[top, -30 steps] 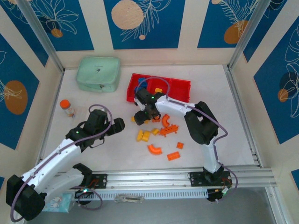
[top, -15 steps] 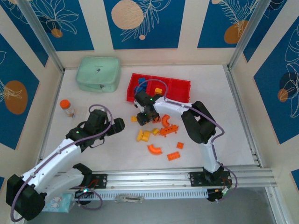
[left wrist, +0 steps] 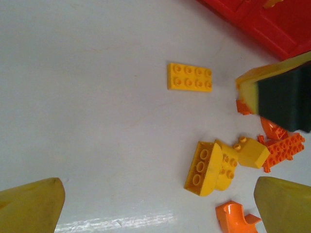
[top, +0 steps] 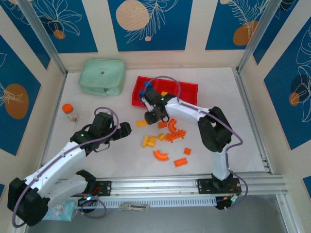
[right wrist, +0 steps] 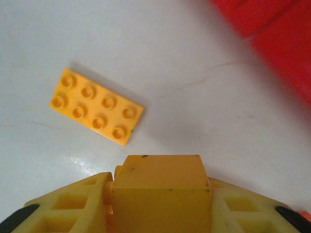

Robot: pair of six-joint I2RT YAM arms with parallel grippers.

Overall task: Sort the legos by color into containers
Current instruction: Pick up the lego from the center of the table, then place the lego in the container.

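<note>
My right gripper needs to go up and swing outward next, over the red tray's middle section [top: 165,92], and let go of the yellow square brick there, because a yellow brick is already inside.
My right gripper [right wrist: 160,213] is shut on a yellow square brick [right wrist: 160,189], just above the table near the red tray [top: 187,90]. In the top view that gripper [top: 151,116] hovers by the tray's front left corner. A flat yellow plate [right wrist: 96,106] lies on the table ahead of it, also marked as the plate [top: 141,123]. My left gripper [left wrist: 155,213] is open over bare table, left of a clump of yellow bricks [left wrist: 206,167]. An orange arch [top: 161,155] and other orange bricks [top: 176,134] lie scattered nearby. Blue and yellow bricks sit in the tray.
A mint-green zip case [top: 102,76] rests at the back left. An orange-capped bottle [top: 69,111] stands near the left wall. Metal rails run along the near and right table edges.
My right gripper has risen and shifted slightly back toward the tray with the yellow brick, uncovering the flat yellow plate. The left arm has barely moved.
</note>
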